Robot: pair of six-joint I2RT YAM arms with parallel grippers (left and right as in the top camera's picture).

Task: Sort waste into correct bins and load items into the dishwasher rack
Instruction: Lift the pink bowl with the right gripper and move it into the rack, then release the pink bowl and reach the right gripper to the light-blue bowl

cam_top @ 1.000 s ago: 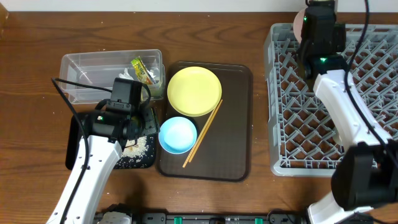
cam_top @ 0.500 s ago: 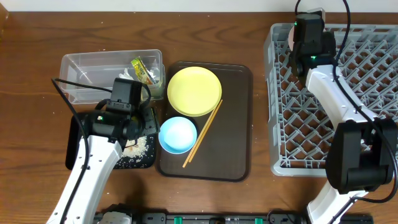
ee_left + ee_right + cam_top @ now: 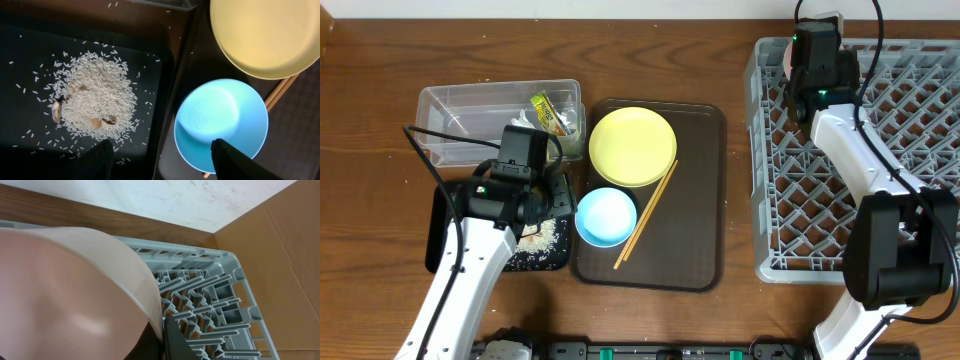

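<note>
The right gripper moves down into the dishwasher rack and to the left in the overhead view next, since the pink bowl still hangs above the rack's wires.
My right gripper [image 3: 162, 337] is shut on the rim of the white bowl [image 3: 65, 290], which looks pale pink here, and holds it over the far left corner of the grey dishwasher rack [image 3: 880, 180]. My left gripper [image 3: 165, 162] is open and empty, and hovers over the edge between the black tray [image 3: 440, 235] with its rice crumbs [image 3: 95, 97] and the light blue bowl [image 3: 606, 216]. The yellow plate [image 3: 632, 146] and the chopsticks [image 3: 646, 214] lie on the brown tray. The green-and-yellow wrapper [image 3: 548, 112] lies in the clear tub [image 3: 470, 120]. The small white cup is out of view.
The brown serving tray [image 3: 695, 200] sits between the bins and the rack. The left arm [image 3: 480, 250] reaches over the black tray. A cardboard wall [image 3: 280, 255] stands behind the rack's far corner.
My right gripper has shifted a little left and turned over the rack's far left corner with the bowl in it. The left arm has not moved.
</note>
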